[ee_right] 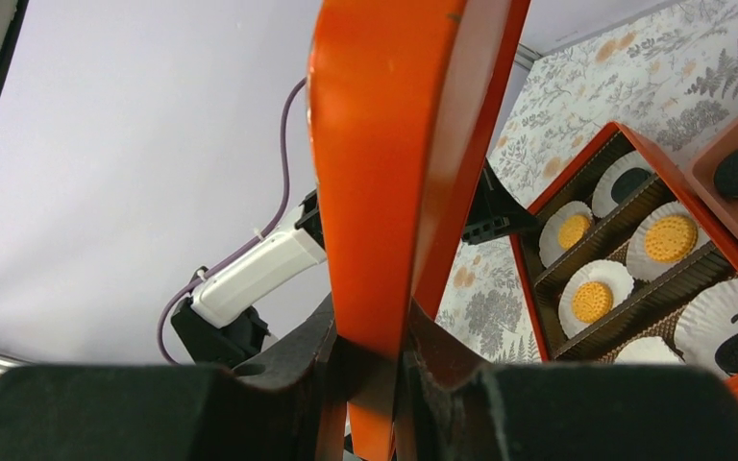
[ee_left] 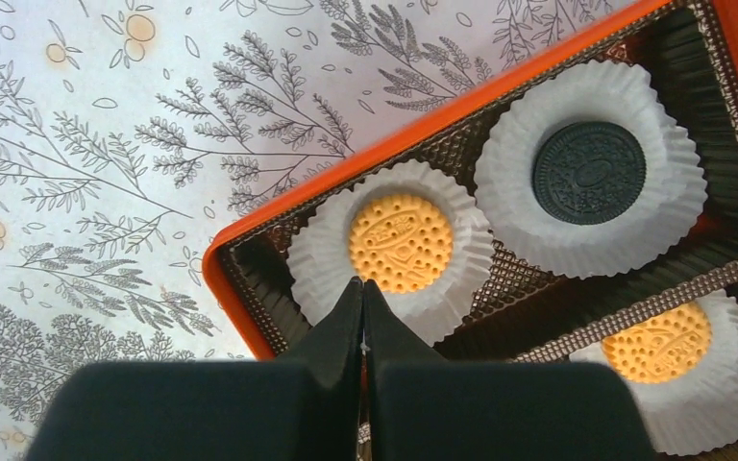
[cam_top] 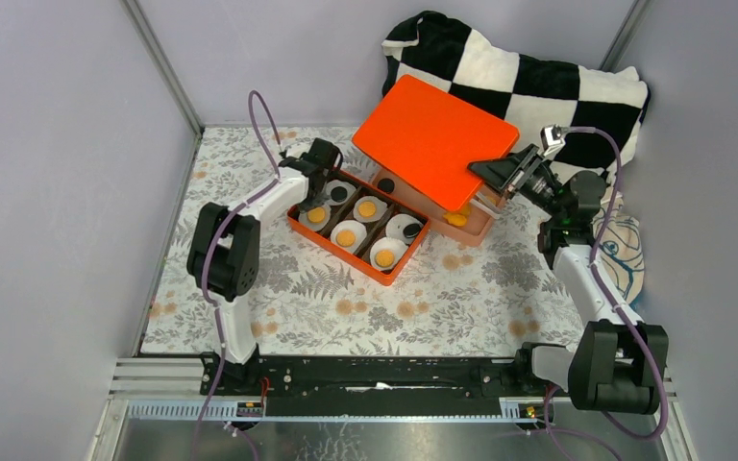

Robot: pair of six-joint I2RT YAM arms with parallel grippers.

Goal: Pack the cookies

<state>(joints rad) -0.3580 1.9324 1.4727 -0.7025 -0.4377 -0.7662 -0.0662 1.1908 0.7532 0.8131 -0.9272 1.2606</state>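
My right gripper needs to move the lid to the left in the top view, back and down onto the orange divided box and let go of it, because the cookies in the box are uncovered.
The cookies sit in white paper cups in an orange divided box [cam_top: 298, 229]: golden ones [cam_top: 367, 207] and black ones [cam_top: 338, 193]. My left gripper [cam_top: 311, 195] is shut and empty, just above the box's left corner. In the left wrist view its tips [ee_left: 362, 284] hover at the cup of a golden cookie [ee_left: 401, 242], with a black cookie [ee_left: 589, 173] beyond. My right gripper [cam_top: 496, 174] is shut on the edge of the orange lid [cam_top: 432, 139] and holds it tilted above the table. It also shows in the right wrist view [ee_right: 380, 336], with the lid [ee_right: 399, 144] clamped between the fingers.
A peach tray [cam_top: 474, 230] with a black cookie [cam_top: 385, 183] and orange pieces [cam_top: 456, 219] lies under the raised lid. A black-and-white checkered pillow [cam_top: 519, 77] lies at the back right. A printed cloth [cam_top: 625, 254] lies beside the right arm.
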